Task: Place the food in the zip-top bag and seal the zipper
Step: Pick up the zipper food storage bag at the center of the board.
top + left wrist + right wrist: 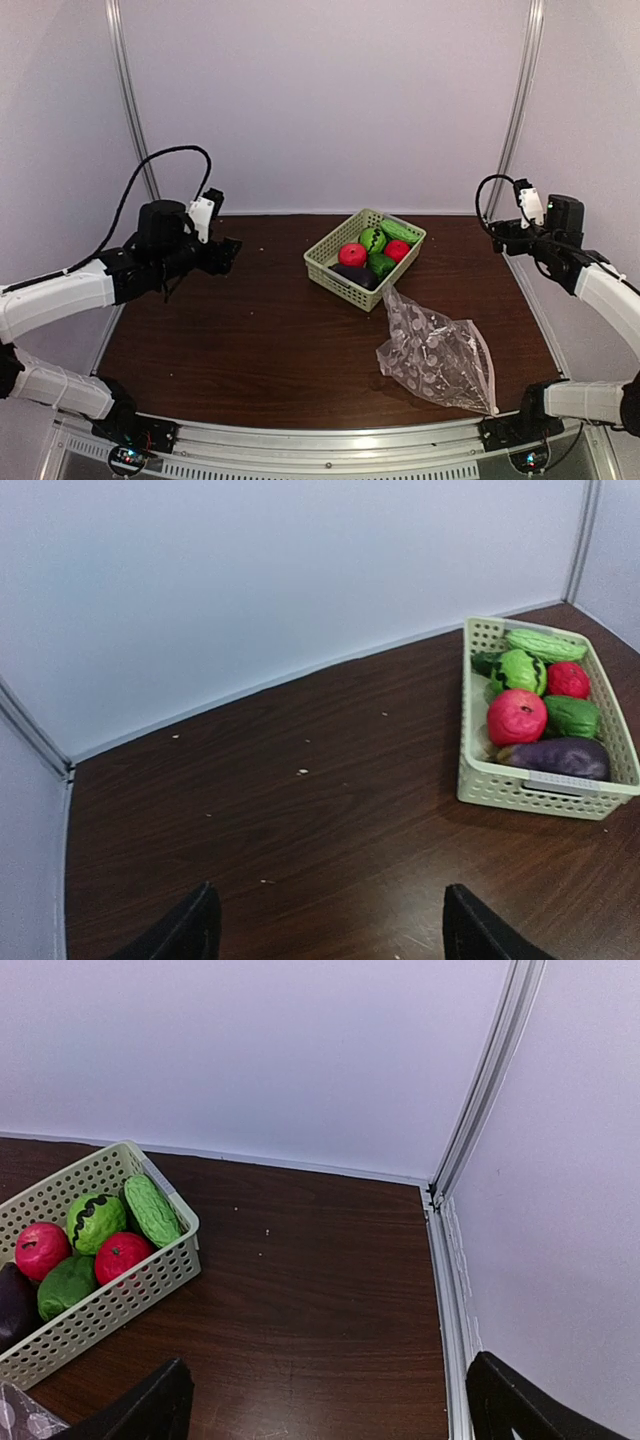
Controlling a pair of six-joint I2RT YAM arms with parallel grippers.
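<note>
My right gripper swings across to the left in the top view next, then turns and goes down, since the basket's near rim stands below with its thin edge exposed.
The food lies in a pale green basket at the table's middle back: two red round pieces, several green ones and a dark purple one. The left wrist view shows the food at right, the right wrist view shows the food at left. A clear speckled zip-top bag lies flat just in front of the basket, to its right, and its corner shows in the right wrist view. Its zipper is too faint to make out. My left gripper hovers open and empty far left. At the far right my right gripper is also open and empty.
White walls close the table on three sides, with metal posts in the back corners. A rail runs along the near edge between the arm bases. Small crumbs dot the dark wooden tabletop.
</note>
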